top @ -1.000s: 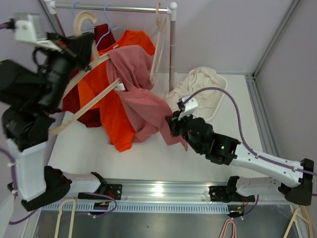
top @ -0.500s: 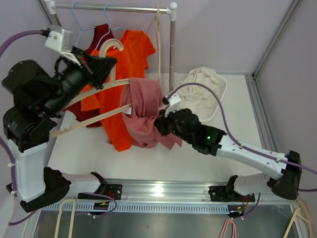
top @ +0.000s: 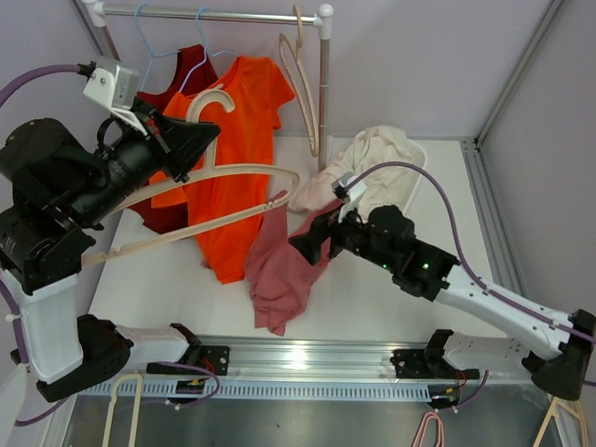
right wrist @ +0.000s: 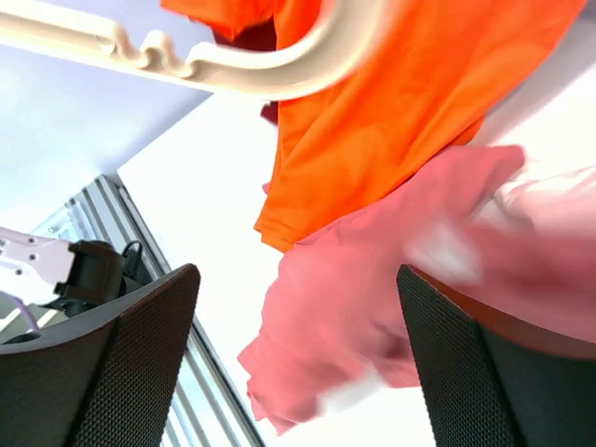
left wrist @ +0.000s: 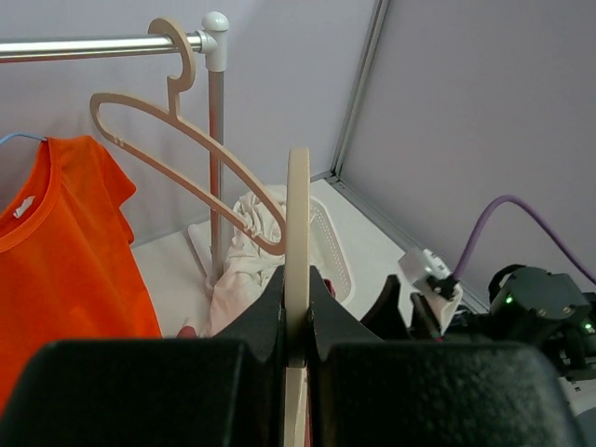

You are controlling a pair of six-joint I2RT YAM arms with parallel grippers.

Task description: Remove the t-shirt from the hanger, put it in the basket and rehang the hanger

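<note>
I will lower my right gripper onto the t-shirt's middle (top: 284,268) (right wrist: 343,303) next and close it.
The pink t-shirt (top: 284,270) is off the cream hanger (top: 233,170) and lies crumpled on the white table, one end still reaching up toward my right gripper (top: 317,237). That gripper is open; in its wrist view the blurred t-shirt (right wrist: 363,317) sits loose between and below the spread fingers of the right gripper (right wrist: 296,279). My left gripper (top: 191,140) is shut on the bare hanger's neck, just below the hook, and holds it above the table's left side. In the left wrist view the hanger (left wrist: 298,214) stands edge-on, clamped in the left gripper (left wrist: 297,289).
An orange t-shirt (top: 233,158) and a dark red one (top: 186,74) hang from the rail (top: 214,14). An empty cream hanger (top: 303,84) hangs by the rail's right post. A white basket (top: 414,186) with cream cloth stands at the back right.
The right gripper opened and drew back to the right. The pink t-shirt slid off the hanger and dropped onto the table. The left arm swung the hanger down and across.
</note>
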